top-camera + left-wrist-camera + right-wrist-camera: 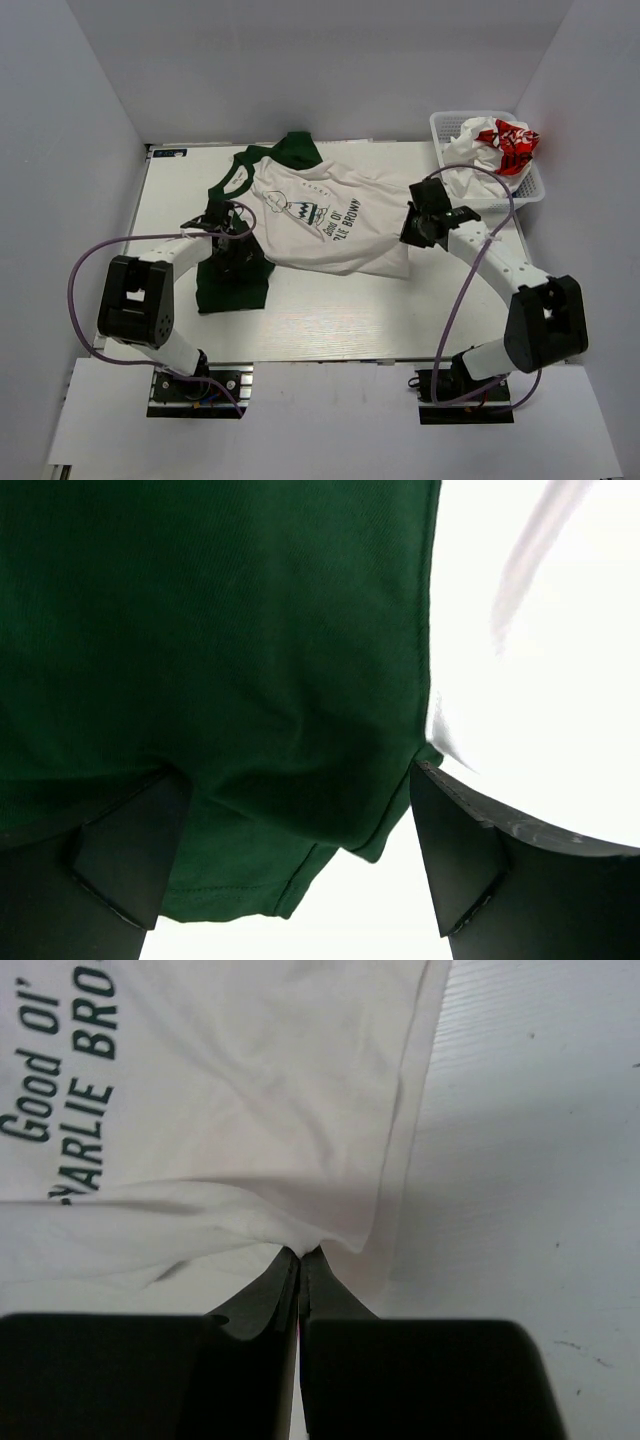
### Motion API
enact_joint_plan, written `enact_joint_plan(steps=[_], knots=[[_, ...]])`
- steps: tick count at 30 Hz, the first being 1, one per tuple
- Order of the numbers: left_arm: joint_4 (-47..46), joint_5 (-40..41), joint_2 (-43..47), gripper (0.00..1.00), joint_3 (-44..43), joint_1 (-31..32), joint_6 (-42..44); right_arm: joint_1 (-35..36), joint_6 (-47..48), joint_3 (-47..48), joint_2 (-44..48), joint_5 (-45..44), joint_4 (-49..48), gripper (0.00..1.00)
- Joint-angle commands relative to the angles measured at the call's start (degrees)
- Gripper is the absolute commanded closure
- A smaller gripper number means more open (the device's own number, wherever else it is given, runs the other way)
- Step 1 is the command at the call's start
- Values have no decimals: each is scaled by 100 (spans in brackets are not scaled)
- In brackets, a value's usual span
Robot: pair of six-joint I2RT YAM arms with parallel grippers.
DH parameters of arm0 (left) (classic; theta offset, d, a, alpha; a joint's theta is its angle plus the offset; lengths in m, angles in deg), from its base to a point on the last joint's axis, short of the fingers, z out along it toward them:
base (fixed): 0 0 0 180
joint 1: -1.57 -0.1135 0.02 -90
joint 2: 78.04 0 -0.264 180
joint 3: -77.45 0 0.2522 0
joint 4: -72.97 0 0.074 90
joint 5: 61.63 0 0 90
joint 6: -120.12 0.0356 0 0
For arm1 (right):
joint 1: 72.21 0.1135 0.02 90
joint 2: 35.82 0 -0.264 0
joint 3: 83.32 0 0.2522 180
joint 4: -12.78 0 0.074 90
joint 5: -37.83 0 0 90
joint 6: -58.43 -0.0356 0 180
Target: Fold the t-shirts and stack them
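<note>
My left gripper draws back and to its left in the top view onto the sleeve's near corner [201,309] next, since bare table edges that corner.
The off-white t-shirt [320,225] with dark green sleeves and a dark cartoon-and-lettering print lies spread on the white table [330,320], and one green sleeve [235,280] trails toward the near left. My left gripper [238,235] is open right over that sleeve. In the left wrist view the green cloth [220,660] bulges between the wide-apart fingers [470,860]. My right gripper [412,228] is shut on the shirt's right edge, and in the right wrist view its tips [300,1252] pinch the off-white cloth [250,1110]. The white t-shirt with red print [495,145] lies crumpled in a basket. The blue t-shirt is out of view.
A white mesh basket [440,125] stands at the far right corner of the table. Grey walls close in the back and both sides. Purple cables loop from both arms. Bare table [530,1160] shows to the right of the right gripper.
</note>
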Motion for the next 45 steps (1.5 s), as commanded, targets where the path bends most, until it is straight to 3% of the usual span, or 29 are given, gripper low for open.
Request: enact_joint_plan(steps=[1, 7, 12, 13, 17, 25, 34, 36, 45], knots=[[39, 127, -305, 0, -76, -39, 95, -224, 339, 430, -390, -58, -78, 100], [257, 389, -359, 0, -506, 31, 147, -382, 858, 851, -1189, 347, -386, 92], [661, 321, -183, 0, -788, 31, 147, -409, 1061, 1291, -1525, 364, -26, 61], [741, 320, -87, 0, -866, 31, 147, -418, 1078, 1170, -1455, 347, -34, 40], [1110, 373, 291, 0, -806, 31, -80, -488, 1113, 590, -912, 294, -262, 32], [2665, 1602, 801, 0, -307, -328, -1327, -830, 1227, -325, -585, 671, -823, 32], [2614, 1726, 1179, 0, 609, -1287, -1760, -1077, 1597, -958, -901, 1893, -2441, 36], [2228, 1586, 1328, 0, 741, -1462, -1708, -1147, 1606, -1072, -927, 2042, -2792, 36], [1359, 1190, 1390, 0, 1470, -1849, -1435, -1296, 1535, -1090, -1147, 2271, -3110, 38]])
